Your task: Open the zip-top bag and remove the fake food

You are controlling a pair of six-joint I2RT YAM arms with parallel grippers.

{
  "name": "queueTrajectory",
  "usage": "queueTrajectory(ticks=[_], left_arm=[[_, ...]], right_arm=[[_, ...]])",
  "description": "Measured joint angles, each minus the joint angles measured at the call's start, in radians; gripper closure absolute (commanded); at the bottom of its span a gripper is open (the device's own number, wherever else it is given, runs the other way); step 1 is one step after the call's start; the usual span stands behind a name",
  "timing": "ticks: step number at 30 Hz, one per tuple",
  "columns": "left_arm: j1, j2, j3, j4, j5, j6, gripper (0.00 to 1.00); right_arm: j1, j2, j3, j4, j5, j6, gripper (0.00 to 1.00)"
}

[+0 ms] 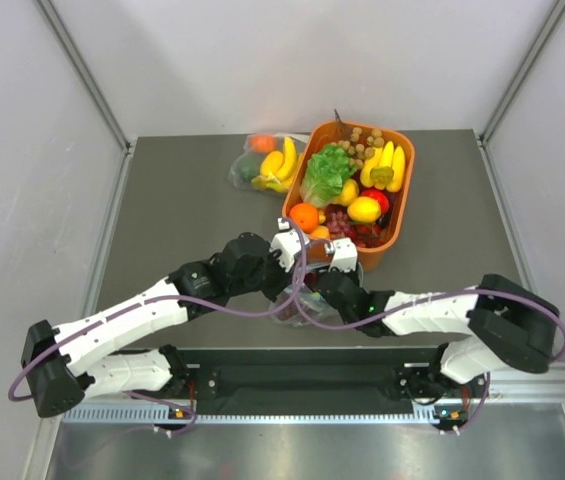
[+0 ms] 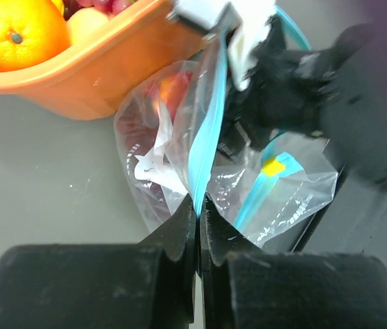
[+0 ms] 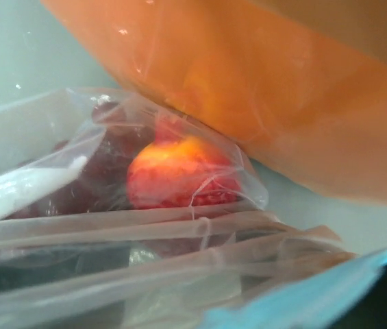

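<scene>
My right gripper lifts the red-orange fruit over the basket's side next and releases it there, outward behind that side, where yellow fruit lies beside the lettuce.
The zip-top bag [image 1: 295, 306] lies on the table just in front of the orange basket, between my two grippers. In the left wrist view my left gripper [image 2: 198, 200] is shut on the bag's teal zip strip [image 2: 205, 137], which runs taut up to my right gripper [image 2: 248, 62]. The other lip sags, with a yellow tab [image 2: 273, 166]. The bag [image 3: 56, 226] fills the right wrist view and hides the right fingers. Inside it is fake food: a red-orange pomegranate [image 3: 172, 171], also in the left wrist view [image 2: 172, 89], beside something dark red [image 3: 77, 185].
The orange basket [image 1: 405, 195] full of fruit and lettuce stands right behind the bag, its wall close in both wrist views [image 2: 97, 75] [image 3: 248, 82]. A second clear bag with yellow bananas [image 1: 267, 162] lies at the basket's far left.
</scene>
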Motion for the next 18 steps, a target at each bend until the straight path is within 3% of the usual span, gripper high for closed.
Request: queueTrajectory(ticks=[12, 18], left_arm=[[-0.015, 0.016, 0.0, 0.03, -0.025, -0.006, 1.0], [-0.026, 0.022, 0.0, 0.053, -0.011, -0.013, 1.0]], right_arm=[[0.0, -0.546, -0.178, -0.103, -0.149, 0.001, 0.79], [0.0, -0.72, -0.206, -0.181, -0.264, 0.021, 0.79]])
